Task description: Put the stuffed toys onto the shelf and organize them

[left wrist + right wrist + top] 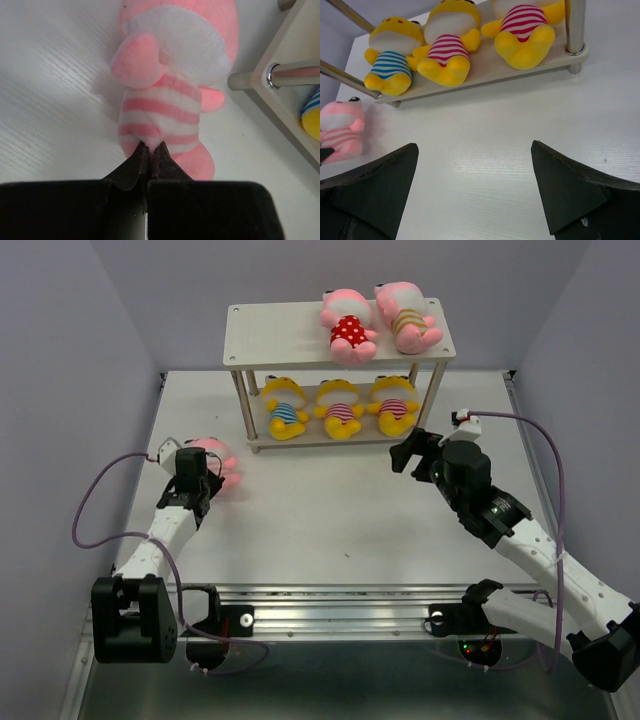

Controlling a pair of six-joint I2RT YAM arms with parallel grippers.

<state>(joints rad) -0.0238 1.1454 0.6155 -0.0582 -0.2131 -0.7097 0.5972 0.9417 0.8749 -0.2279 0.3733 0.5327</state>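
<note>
The top board is bare beside the polka-dot toy. My left gripper will next move the toy up and outward over the top board's empty half and let it go.
A pink toy in a pink striped outfit lies on the table left of the shelf. My left gripper is shut, its tips pinching the striped fabric at the toy's belly. The same toy shows at the left edge of the right wrist view. Three yellow toys sit on the lower board, also in the right wrist view. A pink toy in red polka dots and another pink toy lie on the top board's right half. My right gripper is open and empty over bare table in front of the shelf.
The shelf's left front leg and lower board edge stand close to the right of the held toy. Grey walls enclose the table on both sides. The left half of the top board is bare.
</note>
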